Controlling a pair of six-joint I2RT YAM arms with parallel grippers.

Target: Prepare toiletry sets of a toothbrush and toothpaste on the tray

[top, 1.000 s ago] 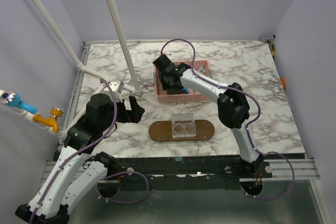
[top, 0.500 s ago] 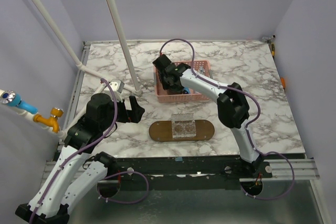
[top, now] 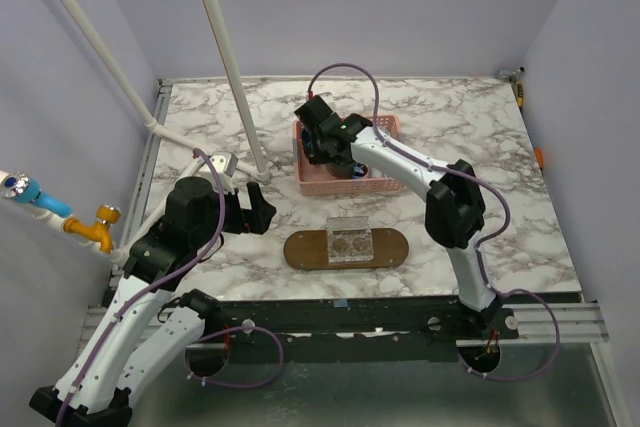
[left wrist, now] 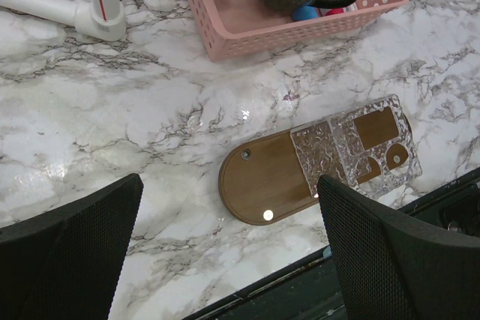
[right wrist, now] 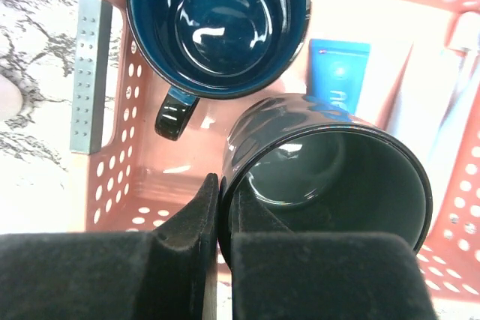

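Note:
The gray cup goes back and down with my right gripper to the tray's bare end [top: 391,247] for release next; that end lies below, right in the top view.
My right gripper [right wrist: 223,215] is shut on the rim of a dark gray cup [right wrist: 330,177], one finger inside and one outside, over the pink basket [right wrist: 112,148]. A second dark cup [right wrist: 217,20] stands in the basket's corner. A blue toothpaste tube [right wrist: 339,73] lies on the basket floor behind the held cup; white pieces at the right edge are unclear. The brown oval tray [top: 300,250] lies near the front edge and carries a clear textured plate [top: 350,243]. My left gripper [left wrist: 229,260] is open and empty above the marble, left of the tray [left wrist: 262,185].
The pink basket [top: 340,186] sits behind the tray. White pipes [top: 225,57] rise at the back left, with a pipe foot [left wrist: 101,24] on the table. A grey perforated handle is fixed to the basket's left rim. The table's front edge [left wrist: 300,267] runs just below the tray.
My right gripper has risen and shifted slightly back over the basket with the cup in its jaws. The left arm has not moved.

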